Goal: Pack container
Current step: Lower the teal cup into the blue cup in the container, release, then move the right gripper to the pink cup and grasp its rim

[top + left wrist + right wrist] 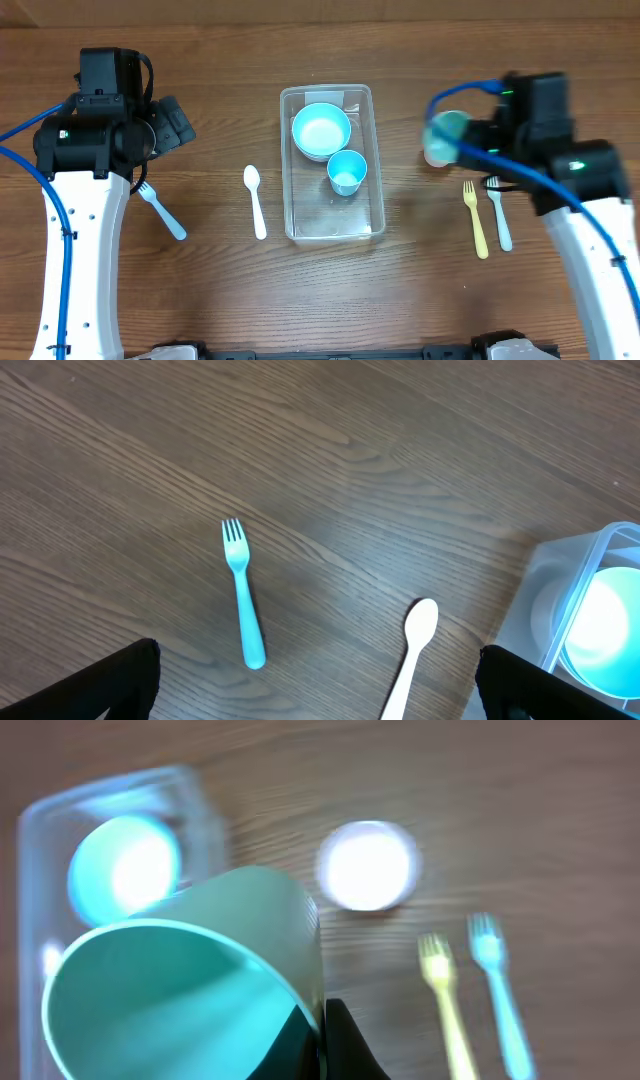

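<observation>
Next, my right gripper needs to shift left in the overhead view, then down over the blue cup's opening [347, 168] to release the teal-green cup [447, 128], because that opening is empty.
The clear container [372, 205] stands mid-table and holds a light blue bowl [320, 130] and a blue cup [347, 172]. My right gripper [470, 135] is shut on the rim of a teal-green cup [447, 128], held above the table to the right of the container. In the right wrist view the cup [190, 970] fills the lower left, pinched between the fingers [322, 1040], with the blurred container [40, 820] behind. My left gripper [175, 122] is open and empty at the far left. Its wrist view [320, 690] shows a corner of the container [600, 545].
A white spoon [255, 200] [412, 650] and a blue fork [160, 210] [243, 600] lie left of the container. A pale round cup [437, 155] [367, 865] stands right of it. A yellow fork [475, 218] [445, 1000] and light blue fork [499, 215] [500, 990] lie further right.
</observation>
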`<state>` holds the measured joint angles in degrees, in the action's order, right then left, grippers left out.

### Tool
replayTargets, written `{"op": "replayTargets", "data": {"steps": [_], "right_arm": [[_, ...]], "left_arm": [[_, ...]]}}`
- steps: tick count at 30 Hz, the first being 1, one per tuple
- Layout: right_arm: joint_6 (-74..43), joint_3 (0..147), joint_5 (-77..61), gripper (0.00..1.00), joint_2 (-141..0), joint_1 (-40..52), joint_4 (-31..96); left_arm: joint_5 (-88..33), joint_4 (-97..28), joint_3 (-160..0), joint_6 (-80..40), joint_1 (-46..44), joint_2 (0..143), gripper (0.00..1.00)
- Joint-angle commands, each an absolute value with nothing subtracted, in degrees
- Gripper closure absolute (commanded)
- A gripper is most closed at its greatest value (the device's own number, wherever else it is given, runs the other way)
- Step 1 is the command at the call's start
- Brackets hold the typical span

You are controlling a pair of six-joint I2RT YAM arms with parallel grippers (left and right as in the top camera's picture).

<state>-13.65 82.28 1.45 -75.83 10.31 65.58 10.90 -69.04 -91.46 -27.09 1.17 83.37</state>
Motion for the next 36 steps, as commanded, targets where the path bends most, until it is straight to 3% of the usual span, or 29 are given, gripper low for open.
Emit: {"op": "replayTargets", "data": {"steps": [1, 6, 16, 17, 18, 19, 21, 29, 36], "right_arm": [[-13.0, 83.3, 1.8, 0.96, -76.7, 21.9, 62.5], [-13.3, 83.3, 2.9, 0.96, -83.2, 29.9, 58.5], [-13.3, 83.3, 2.9, 0.96, -96.5, 30.4, 57.1], [-13.3, 83.3, 2.9, 0.94, -96.5, 30.4, 57.1], [-13.3, 83.3, 2.9, 0.66, -96.5, 30.4, 57.1], [-13.3, 83.3, 2.9, 0.56, -96.5, 30.4, 57.1], [-13.3, 83.3, 2.9, 0.26, -96.5, 30.4, 57.1], [-16.4, 86.2, 2.9, 0.23, -94.8, 25.8, 59.3], [-16.4, 85.9, 2.9, 0.23, -93.3, 4.7, 66.3]], "left_arm": [[10.5, -69.0, -92.0, -28.1, 1.5, 82.8, 0.00], [10.5, -69.0, -92.0, -28.1, 1.5, 82.8, 0.00], [10.5, -69.0, -92.0, -28.1, 1.5, 82.8, 0.00], [10.5, -69.0, -92.0, -28.1, 1.5, 82.8, 0.00], [10.5, -69.0, -92.0, -28.1, 1.5, 82.8, 0.00], [10.5, -69.0, -92.0, -28.1, 1.5, 82.8, 0.00], [10.5, -69.0, -92.0, -28.1, 1.5, 82.8, 0.00], [10.5, -69.0, -92.0, -28.1, 1.5, 82.8, 0.00], [10.5, -69.0, -92.0, -28.1, 1.5, 82.8, 0.00]]}}
